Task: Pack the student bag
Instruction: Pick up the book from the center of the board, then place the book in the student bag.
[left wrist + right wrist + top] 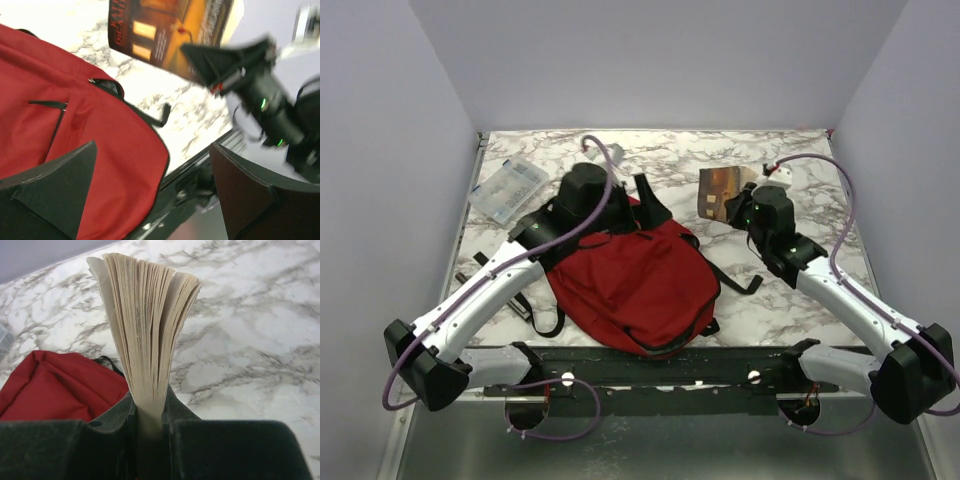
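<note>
My left gripper should move down and back onto the bag's zippered edge [709, 288] [156, 144] beside the black strap, because that edge is below my gripper, to the right in the top view.
The student bag [632, 283], dark red with black straps, lies flat in the middle of the marble table; its red fabric also shows in the left wrist view [75, 125] and the right wrist view [55, 385]. My left gripper [592, 198] hovers over the bag's far end, and in its own view it [152, 192] is open with nothing between the fingers. My right gripper [742, 212] is shut on a paperback book [718, 190] held upright to the right of the bag. The book's fanned pages [145, 325] rise from the closed jaws, and its orange cover [165, 30] faces the left wrist camera.
A clear plastic case [509, 190] lies at the far left of the table. A small white camera [782, 172] sits on the right arm's wrist. Black straps [735, 280] trail from the bag toward the right arm. A dark rail [660, 365] runs along the near edge.
</note>
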Controlling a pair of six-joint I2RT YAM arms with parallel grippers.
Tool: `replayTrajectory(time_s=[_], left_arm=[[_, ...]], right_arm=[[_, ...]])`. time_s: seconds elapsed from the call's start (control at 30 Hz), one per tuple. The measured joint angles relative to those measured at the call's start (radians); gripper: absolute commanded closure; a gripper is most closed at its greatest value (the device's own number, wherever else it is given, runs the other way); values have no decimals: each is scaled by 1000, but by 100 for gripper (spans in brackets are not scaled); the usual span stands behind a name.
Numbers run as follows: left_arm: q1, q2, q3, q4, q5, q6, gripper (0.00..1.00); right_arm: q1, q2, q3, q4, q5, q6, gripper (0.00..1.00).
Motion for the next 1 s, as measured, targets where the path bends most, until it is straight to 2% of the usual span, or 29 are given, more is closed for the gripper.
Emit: replayTrajectory(time_s=[0.17, 0.33, 0.5, 0.63, 0.7, 0.83, 1.0], left_arm=[[-277, 112, 22, -9, -108, 202, 4], [-473, 336, 84, -56, -199, 341, 5], [-583, 481, 124, -124, -275, 421, 9], [-610, 562, 193, -181, -348, 466, 16], [-611, 594, 230, -215, -402, 483, 22], [-601, 607, 244, -257, -504, 507, 54], [-562, 605, 244, -291, -563, 529, 83]], right_arm=[[-126, -10, 10, -189, -9, 107, 99], [-138, -105, 9, -375, 69, 158, 99], [-139, -301, 9, -431, 102, 192, 99], [-140, -364, 9, -464, 109, 209, 99], [-140, -366, 9, -475, 108, 212, 99], [-140, -353, 9, -520, 100, 216, 99], [-140, -346, 9, -564, 69, 209, 99]])
